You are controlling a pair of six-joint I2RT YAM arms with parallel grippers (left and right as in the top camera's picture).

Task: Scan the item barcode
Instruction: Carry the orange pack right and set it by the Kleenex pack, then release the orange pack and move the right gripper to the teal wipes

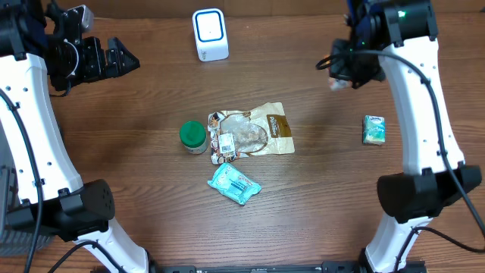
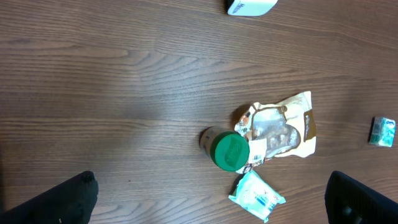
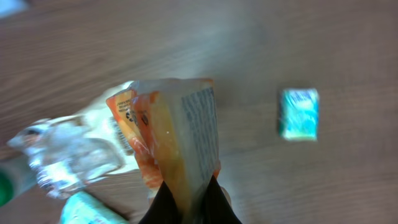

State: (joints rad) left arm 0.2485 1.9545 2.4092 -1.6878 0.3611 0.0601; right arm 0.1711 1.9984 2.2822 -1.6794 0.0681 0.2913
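Observation:
The robot's right gripper should next move down and back toward the small teal tissue pack (image 1: 373, 130) to release the orange and yellow packet beside it, since bare table shows there.
My right gripper (image 3: 189, 196) is shut on a thin orange and yellow packet (image 3: 180, 130) with small print down one side; it stands up from the jaws, above the table. From overhead this gripper (image 1: 345, 74) hangs at the back right, and only a pale corner of the packet (image 1: 337, 83) shows under it. The white barcode scanner (image 1: 210, 34) stands at the back middle, well to its left. My left gripper (image 1: 121, 59) is open and holds nothing at the back left; its wrist view looks down past the wide-apart fingers (image 2: 74, 196) onto the table.
In the middle of the table lie a green-lidded jar (image 1: 193, 136), a clear and brown snack bag (image 1: 254, 133) and a teal wipes packet (image 1: 234, 184). A small teal Kleenex pack (image 1: 374, 130) lies at the right, beside the right arm.

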